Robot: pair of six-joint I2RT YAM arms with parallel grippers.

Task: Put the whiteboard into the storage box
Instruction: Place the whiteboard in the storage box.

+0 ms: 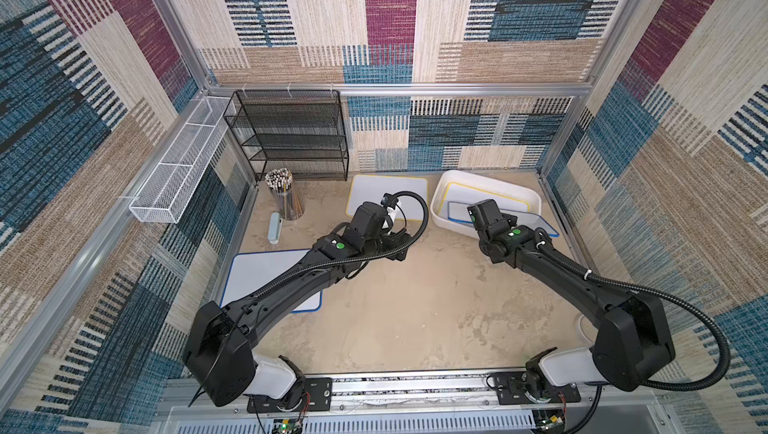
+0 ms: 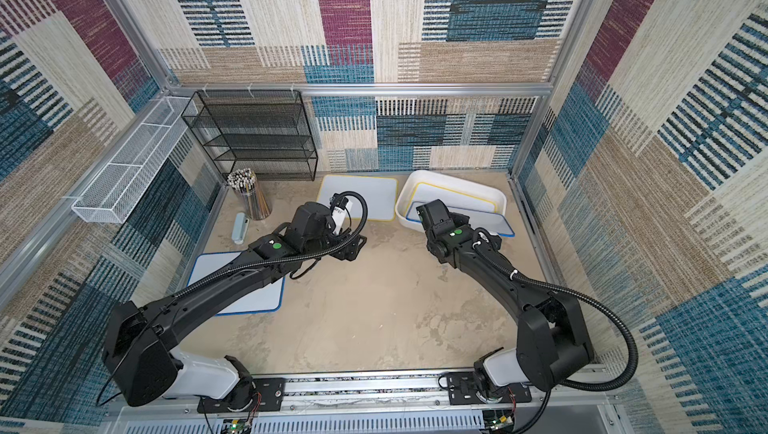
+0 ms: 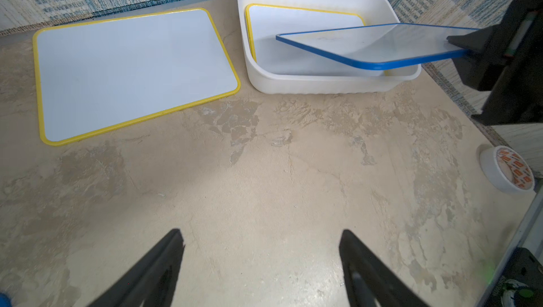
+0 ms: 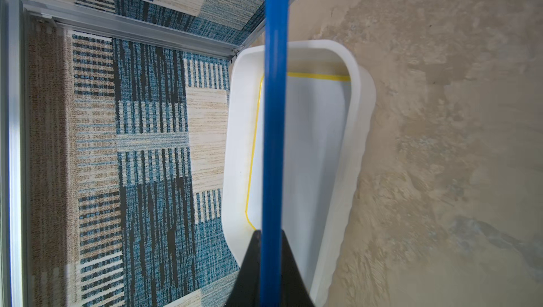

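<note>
My right gripper moves outward and down over the yellow-rimmed whiteboard in the box (image 4: 314, 143) next. It releases the blue-rimmed whiteboard there, which still overhangs the box's rim.
The storage box (image 1: 490, 178) (image 3: 323, 85) is a glossy white tub at the back right of the table. A yellow-rimmed whiteboard (image 1: 486, 197) (image 3: 293, 26) lies flat inside it. My right gripper (image 4: 271, 232) is shut on the edge of a blue-rimmed whiteboard (image 1: 536, 224) (image 3: 382, 44) (image 4: 274, 114). It holds the board tilted over the box's near right corner, its far end above the inside. My left gripper (image 3: 261, 235) (image 1: 397, 247) hangs open and empty over bare table, left of the box.
A second yellow-rimmed whiteboard (image 1: 386, 191) lies left of the box, and another blue-rimmed one (image 1: 266, 274) lies front left under my left arm. A black mesh rack (image 1: 291, 137), white wire tray (image 1: 178, 166), pencil cup (image 1: 284, 195), eraser (image 1: 274, 228) and tape roll (image 3: 508, 170) are nearby.
</note>
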